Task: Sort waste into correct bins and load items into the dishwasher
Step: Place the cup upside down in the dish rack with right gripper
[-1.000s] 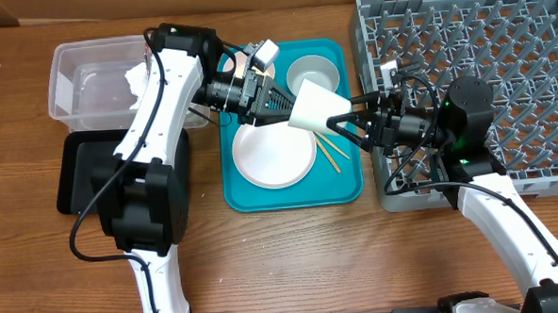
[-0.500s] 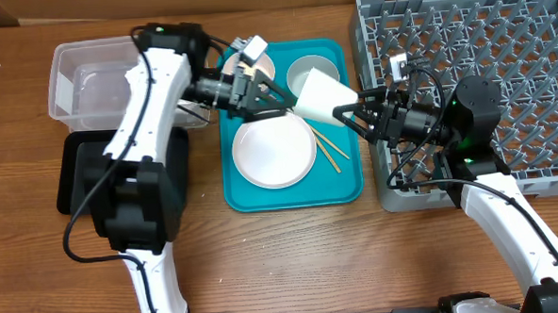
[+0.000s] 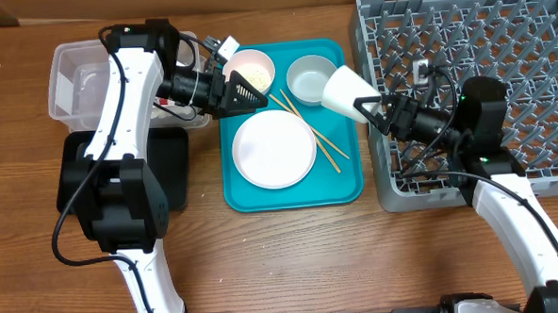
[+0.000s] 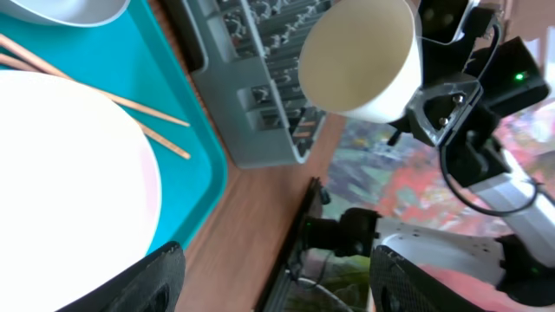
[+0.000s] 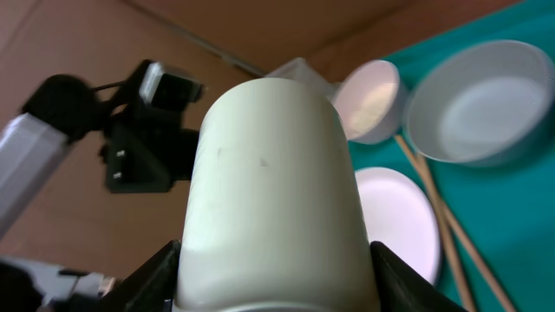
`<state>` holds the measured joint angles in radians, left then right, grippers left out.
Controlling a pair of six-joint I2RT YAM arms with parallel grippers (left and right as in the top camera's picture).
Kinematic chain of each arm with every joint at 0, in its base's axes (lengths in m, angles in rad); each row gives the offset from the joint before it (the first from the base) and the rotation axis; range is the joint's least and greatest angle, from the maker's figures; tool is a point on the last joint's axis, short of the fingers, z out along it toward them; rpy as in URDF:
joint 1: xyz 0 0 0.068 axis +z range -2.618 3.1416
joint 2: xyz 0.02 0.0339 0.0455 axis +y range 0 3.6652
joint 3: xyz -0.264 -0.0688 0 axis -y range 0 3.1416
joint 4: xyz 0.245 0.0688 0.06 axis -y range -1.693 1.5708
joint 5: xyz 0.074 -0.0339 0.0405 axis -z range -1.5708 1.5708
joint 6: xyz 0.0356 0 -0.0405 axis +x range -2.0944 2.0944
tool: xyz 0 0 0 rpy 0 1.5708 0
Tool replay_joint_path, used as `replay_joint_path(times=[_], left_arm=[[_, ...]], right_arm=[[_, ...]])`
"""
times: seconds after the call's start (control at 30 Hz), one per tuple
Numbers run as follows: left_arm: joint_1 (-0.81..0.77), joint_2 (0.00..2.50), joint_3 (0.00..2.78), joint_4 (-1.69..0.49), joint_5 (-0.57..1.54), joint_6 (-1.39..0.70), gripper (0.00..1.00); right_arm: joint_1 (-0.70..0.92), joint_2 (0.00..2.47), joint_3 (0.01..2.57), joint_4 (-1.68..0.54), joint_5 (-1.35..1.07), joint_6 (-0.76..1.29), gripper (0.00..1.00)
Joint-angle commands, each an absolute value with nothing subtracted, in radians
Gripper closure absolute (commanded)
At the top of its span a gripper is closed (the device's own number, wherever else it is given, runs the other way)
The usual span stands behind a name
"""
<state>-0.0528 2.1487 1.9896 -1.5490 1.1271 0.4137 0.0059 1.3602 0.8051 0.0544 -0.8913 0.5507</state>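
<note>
The rack's empty near corner (image 3: pixel 427 171) is below my right gripper and to its right in the overhead view, so I should swing over, tip down and let go of the cup (image 3: pixel 344 89).
My right gripper (image 3: pixel 369 106) is shut on the small white cup (image 3: pixel 344 89) and holds it tilted in the air over the teal tray's right edge, just left of the grey dish rack (image 3: pixel 473 63). In the right wrist view the cup (image 5: pixel 273 173) fills the space between the fingers (image 5: pixel 276 290). My left gripper (image 3: pixel 245 95) is open and empty over the tray's upper left, beside a bowl holding rice grains (image 3: pixel 253 73). The second bowl (image 3: pixel 310 78), the plate (image 3: pixel 275 149) and the chopsticks (image 3: pixel 308 134) lie on the tray. The wrapper and tissue are mostly hidden under the left arm.
The teal tray (image 3: pixel 346 187) lies mid-table. The clear tub (image 3: pixel 73 85) stands at the far left, with the black tray (image 3: pixel 72 180) in front of it, partly under the left arm's base. In the left wrist view, the cup (image 4: pixel 360 56) hangs before the rack (image 4: pixel 260 78).
My left gripper has let go of the cup and drawn back to the left. My right gripper has carried the cup down and to the right, toward the rack.
</note>
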Motion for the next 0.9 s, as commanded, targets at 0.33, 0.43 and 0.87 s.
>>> replay_joint_path(times=[0.33,0.43,0.87], left_arm=[[-0.052,2.126,2.009,-1.513,1.063,0.405,0.36],[-0.052,2.126,2.026,-1.513,1.061,0.42,0.38],[-0.094,2.125,2.35,-1.592,0.594,0.299,0.43]], right_arm=[[-0.007,1.023,1.072,-0.832,-0.292,0.441,0.49],[-0.007,1.024,1.198,-1.022,-0.147,0.441,0.48],[-0.007,1.272,1.265,-1.292,0.074,0.467,0.46]])
